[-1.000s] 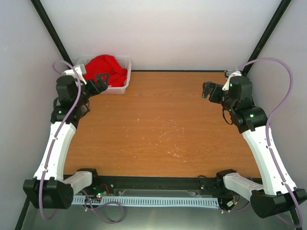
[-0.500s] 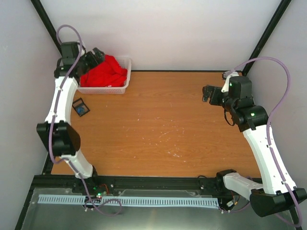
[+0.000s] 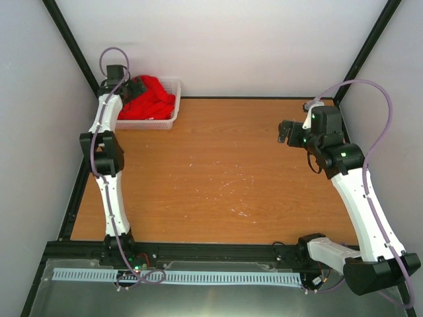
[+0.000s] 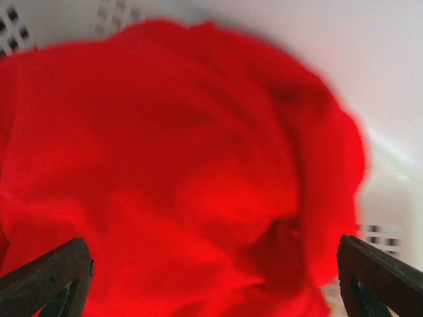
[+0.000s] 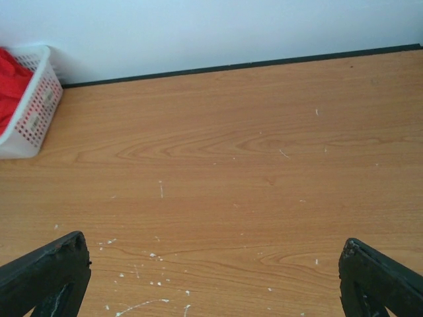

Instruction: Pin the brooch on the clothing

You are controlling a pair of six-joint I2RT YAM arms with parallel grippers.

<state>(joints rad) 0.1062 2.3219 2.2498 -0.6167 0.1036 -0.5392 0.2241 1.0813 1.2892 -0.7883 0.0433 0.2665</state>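
Note:
I will lower my left gripper to the cloth in the white basket next, because the crumpled red cloth is directly between its spread fingers.
The clothing, a bright red T-shirt, lies crumpled in a white mesh basket at the far left corner. Its print does not show. My left gripper is open and reaches into the basket, right over the shirt. In the left wrist view the red cloth fills the frame between the spread fingers. My right gripper is open and empty above the table's right side. Its wrist view shows bare wood between the fingers. The brooch is not in view.
The basket with the red shirt shows at the far left of the right wrist view. The wooden table is bounded by a white back wall and black frame posts. The left arm's elbow hangs over the table's left edge.
My left arm has stretched toward the back left and brought its gripper over the shirt in the basket. A small dark square thing on the table's left side is now hidden. The right arm has barely moved.

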